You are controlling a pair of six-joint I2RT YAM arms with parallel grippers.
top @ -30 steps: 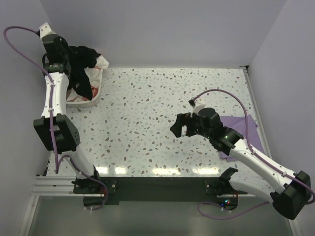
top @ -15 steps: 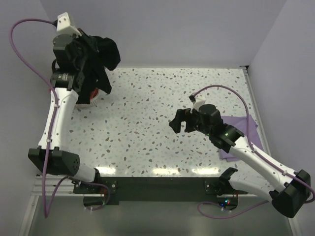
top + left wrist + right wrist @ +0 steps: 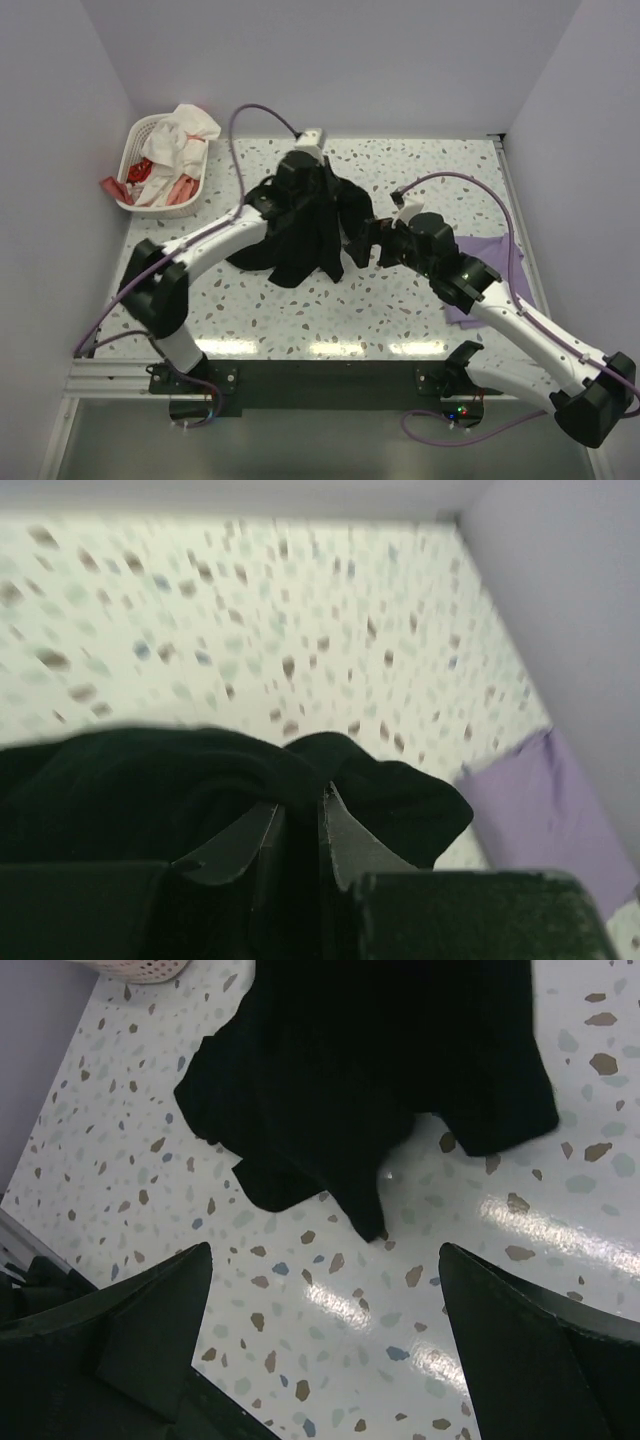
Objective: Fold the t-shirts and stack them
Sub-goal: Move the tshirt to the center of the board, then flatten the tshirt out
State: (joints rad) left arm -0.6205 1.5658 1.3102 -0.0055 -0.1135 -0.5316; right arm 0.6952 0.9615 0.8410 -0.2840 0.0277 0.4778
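Observation:
My right gripper is open and will go down to the left in the top view onto the narrow tip of the black t-shirt, because that tip sticks out toward its open fingers.
The black t-shirt [image 3: 305,235] hangs bunched from my left gripper [image 3: 300,172] over the middle of the table, its lower part spread on the surface. In the left wrist view the left gripper [image 3: 300,805] is shut on a fold of the black t-shirt [image 3: 180,775]. My right gripper [image 3: 368,244] stands open just right of the cloth, a little above the table. From the right wrist, the black t-shirt [image 3: 380,1080] lies beyond the wide-apart right gripper [image 3: 325,1250], which holds nothing. The lavender t-shirt [image 3: 497,262] lies folded at the right edge, partly under the right arm, and also shows as lavender t-shirt [image 3: 545,800].
A white laundry basket [image 3: 137,135] with white and red clothes stands at the back left corner; its rim, the basket [image 3: 150,968], shows at the top of the right wrist view. Walls close the table on the left, back and right.
My left arm has swung from above the basket at the back left to the table's middle, carrying the black t-shirt down onto the surface. The right arm has barely moved.

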